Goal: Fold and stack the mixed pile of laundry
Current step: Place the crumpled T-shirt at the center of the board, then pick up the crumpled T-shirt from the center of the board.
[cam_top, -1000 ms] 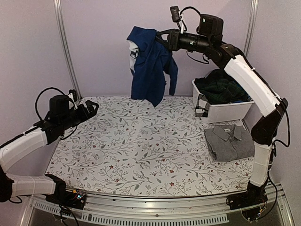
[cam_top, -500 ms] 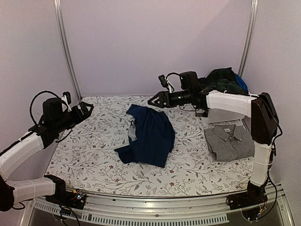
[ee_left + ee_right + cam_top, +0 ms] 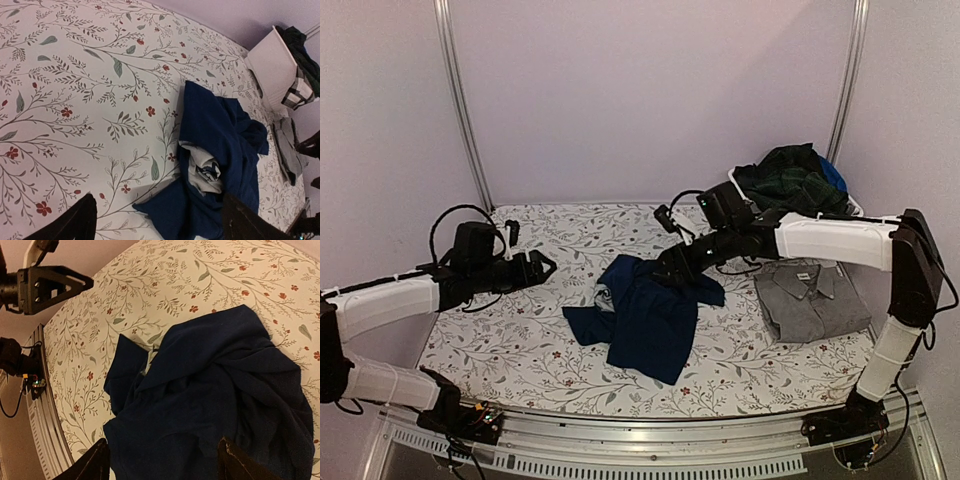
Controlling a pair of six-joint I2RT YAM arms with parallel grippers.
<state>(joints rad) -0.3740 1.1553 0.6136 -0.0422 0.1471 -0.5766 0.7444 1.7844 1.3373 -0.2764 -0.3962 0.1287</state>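
My right gripper needs to move back and down onto the near corner of the navy blue garment, because that corner lies flat and clear of the crumpled folds.
A navy blue garment (image 3: 645,318) lies crumpled in the middle of the table, with a pale printed lining (image 3: 205,172) showing at its left side. My right gripper (image 3: 670,270) hovers over its far edge, open, jaws spread wide above the navy cloth (image 3: 210,390). My left gripper (image 3: 542,268) is open to the left of the garment, apart from it, with nothing between its fingers (image 3: 75,222). A folded grey collared shirt (image 3: 810,300) rests at the right. The dark green plaid garment (image 3: 790,178) is heaped in the bin behind.
A white plastic bin (image 3: 267,67) stands at the back right corner, holding the plaid heap and a bit of blue cloth (image 3: 832,175). The floral table cloth (image 3: 540,340) covers the table. Metal frame posts (image 3: 460,100) stand at the back corners.
The navy garment, hanging high from my shut right gripper a second ago, now lies on the table. The right gripper has opened and come down over it. My left arm has reached rightward.
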